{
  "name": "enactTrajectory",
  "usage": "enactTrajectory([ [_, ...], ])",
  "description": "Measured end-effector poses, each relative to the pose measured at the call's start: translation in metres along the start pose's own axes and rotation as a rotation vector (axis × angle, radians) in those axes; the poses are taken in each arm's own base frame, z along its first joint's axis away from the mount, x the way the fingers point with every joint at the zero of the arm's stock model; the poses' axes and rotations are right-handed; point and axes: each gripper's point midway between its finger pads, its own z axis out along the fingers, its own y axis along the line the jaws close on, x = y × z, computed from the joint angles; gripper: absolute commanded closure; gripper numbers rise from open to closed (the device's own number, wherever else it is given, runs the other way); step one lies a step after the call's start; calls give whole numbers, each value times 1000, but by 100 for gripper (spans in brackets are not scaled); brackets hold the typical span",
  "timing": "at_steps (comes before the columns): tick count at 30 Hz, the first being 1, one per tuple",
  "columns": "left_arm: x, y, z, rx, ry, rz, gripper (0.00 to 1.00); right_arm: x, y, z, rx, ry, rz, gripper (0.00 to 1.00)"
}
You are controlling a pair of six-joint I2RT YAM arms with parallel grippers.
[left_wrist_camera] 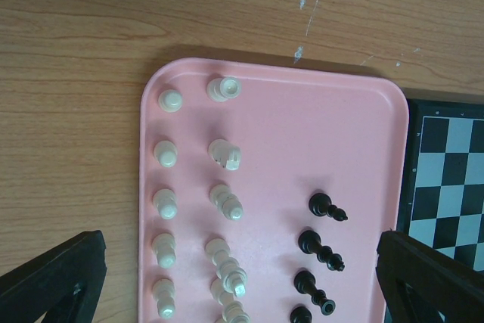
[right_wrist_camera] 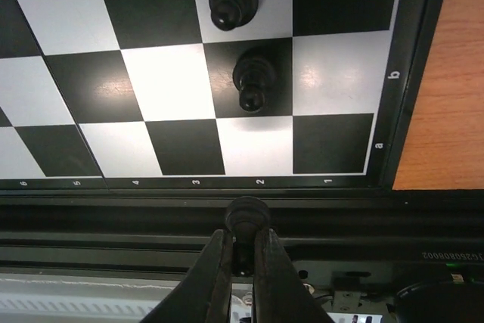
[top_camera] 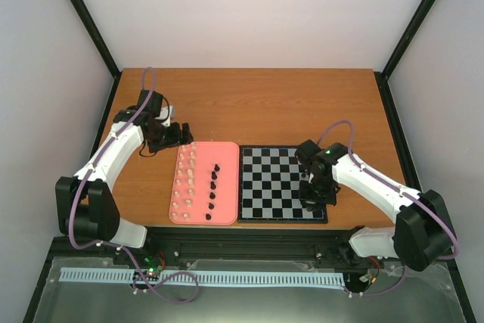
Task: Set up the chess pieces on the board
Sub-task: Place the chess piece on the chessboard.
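I will next lower my right gripper and let go of its black piece on the near-edge white square beside the standing pair, because that empty square is below the gripper.
The chessboard lies right of a pink tray. My right gripper is shut on a black chess piece, held above the board's near right corner; it also shows in the top view. Two black pieces stand on the board in the column marked 2. My left gripper is open and empty above the tray's far left corner; its fingers frame the tray. Several black pieces and several cream-white pieces stand on the tray.
The wooden table extends behind the tray and the board. A black rail runs along the table's near edge just under my right gripper. Black frame posts stand at the far corners.
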Motion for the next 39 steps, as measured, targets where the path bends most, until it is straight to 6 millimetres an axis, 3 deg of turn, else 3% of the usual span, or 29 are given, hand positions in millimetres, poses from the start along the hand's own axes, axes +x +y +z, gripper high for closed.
enactTrajectory([
  [9,0,0,0,0,1,-1,0,-3,3,10,-1,38,-9,97],
  [20,1,1,2,-3,8,-3,0,4,-8,27,31,80,0,97],
  [39,1,2,4,-9,10,-4,0,-5,-8,35,35,87,-11,92],
])
